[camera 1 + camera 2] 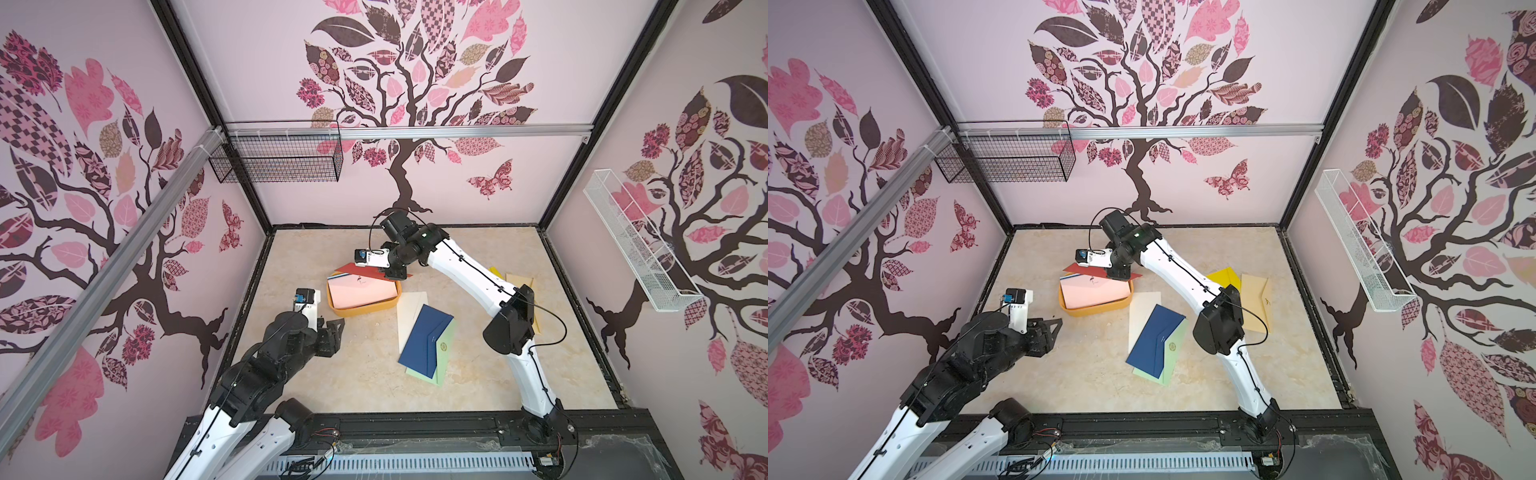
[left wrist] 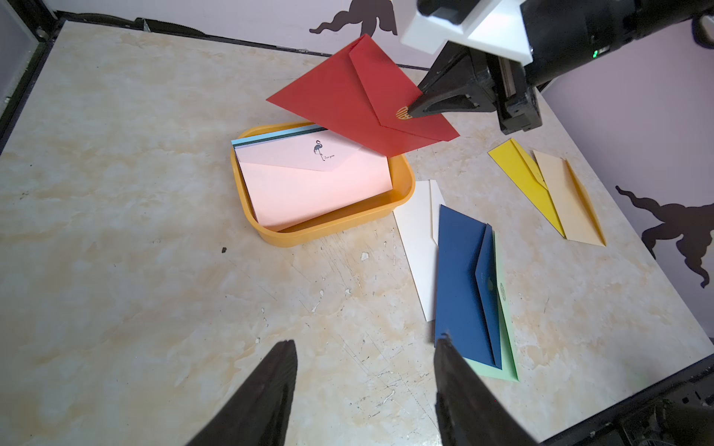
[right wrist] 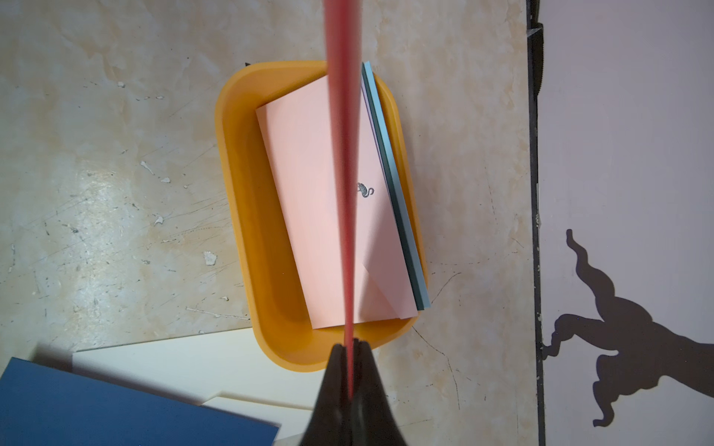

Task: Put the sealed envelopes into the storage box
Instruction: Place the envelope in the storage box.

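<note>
The red envelope comes down and back onto the pink envelope [image 1: 360,293] [image 3: 309,193] next for my right gripper to release, since it still hangs over the box's far rim.
The orange storage box [image 1: 361,311] [image 2: 328,228] sits mid-table with a pink envelope [image 1: 360,293] [image 3: 309,193] on top of light blue and dark green ones. My right gripper [image 3: 351,345] [image 1: 395,274] is shut on a red envelope [image 2: 347,104] [image 1: 1084,270], held tilted just above the box's far side. On the table right of the box lie a cream envelope [image 1: 409,307], a navy one [image 1: 426,336] over a pale green one [image 1: 444,361], and further right a yellow [image 1: 1225,276] and a tan one [image 1: 1256,303]. My left gripper [image 2: 367,340] [image 1: 338,326] hovers open and empty near the box's left front.
A black wire basket [image 1: 282,158] hangs on the back wall at the left. A white wire basket [image 1: 636,245] hangs on the right wall. Black frame rails [image 1: 415,424] edge the marble tabletop. The right arm [image 1: 469,270] reaches over the yellow and tan envelopes.
</note>
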`<action>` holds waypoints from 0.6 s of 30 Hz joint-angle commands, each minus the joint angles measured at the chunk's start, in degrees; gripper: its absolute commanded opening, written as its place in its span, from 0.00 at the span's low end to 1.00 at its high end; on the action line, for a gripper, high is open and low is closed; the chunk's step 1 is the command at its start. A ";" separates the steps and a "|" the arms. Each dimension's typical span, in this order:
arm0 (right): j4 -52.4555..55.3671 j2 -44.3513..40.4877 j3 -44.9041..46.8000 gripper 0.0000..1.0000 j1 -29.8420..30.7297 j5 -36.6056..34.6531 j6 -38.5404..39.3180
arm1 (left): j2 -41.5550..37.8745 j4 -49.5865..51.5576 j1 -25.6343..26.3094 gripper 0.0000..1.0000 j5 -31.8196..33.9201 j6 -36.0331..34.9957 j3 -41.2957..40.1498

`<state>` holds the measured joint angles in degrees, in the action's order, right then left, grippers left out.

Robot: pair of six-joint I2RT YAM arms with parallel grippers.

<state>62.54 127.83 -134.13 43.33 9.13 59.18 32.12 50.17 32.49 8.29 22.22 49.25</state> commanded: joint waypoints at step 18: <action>0.36 4.13 3.94 0.00 4.82 -4.14 5.94 | -1.45 -1.17 -0.23 0.61 -0.76 -0.86 -0.62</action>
<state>62.96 129.73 -130.30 47.57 6.52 64.23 31.42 50.02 32.49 8.25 22.20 49.25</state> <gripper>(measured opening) 0.043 0.610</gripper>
